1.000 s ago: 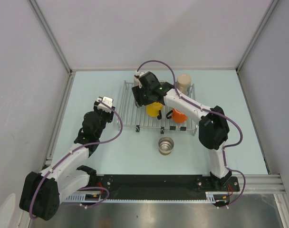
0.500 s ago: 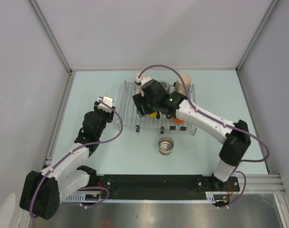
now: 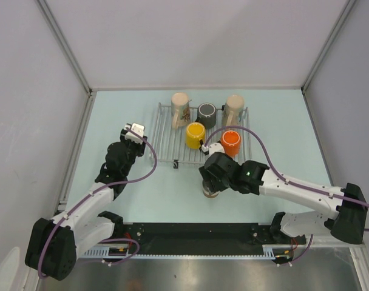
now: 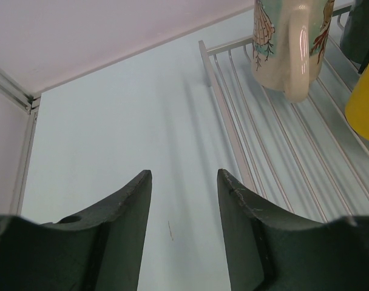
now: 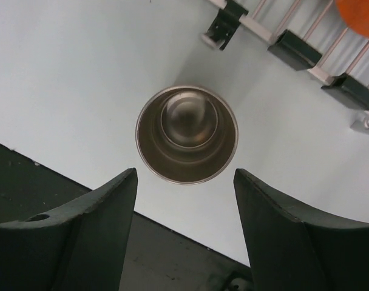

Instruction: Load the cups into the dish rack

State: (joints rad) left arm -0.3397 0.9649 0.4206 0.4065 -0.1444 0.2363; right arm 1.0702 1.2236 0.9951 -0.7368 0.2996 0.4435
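Next, my right gripper shifts to the left in the wrist view and down, since the steel cup's thin rim (image 5: 138, 130) lies below it, in line with the gripper's finger on that side.
The dish rack (image 3: 166, 142) holds five cups: patterned cream (image 3: 181, 110), dark (image 3: 207, 112), plain cream (image 3: 233, 109), yellow (image 3: 195, 134) and orange (image 3: 230, 142). The steel cup (image 5: 186, 133) stands upright on the table in front of the rack, mouth up. My right gripper (image 5: 184, 182) is open and empty just above it, with the cup slightly ahead of the fingertips. In the top view the right gripper (image 3: 212, 180) covers most of the steel cup (image 3: 210, 193). My left gripper (image 4: 184, 182) is open and empty left of the rack (image 4: 233, 133), near the patterned cup (image 4: 287, 48).
The rack's black feet clips (image 5: 294, 50) sit just beyond the steel cup. The black base rail (image 3: 196, 233) runs along the near table edge, close behind the right gripper. Grey walls enclose the table on three sides.
My right arm has swung from the rack's back left to over the steel cup in front of the rack. The patterned cream cup now shows uncovered in the rack. The left arm has not moved.
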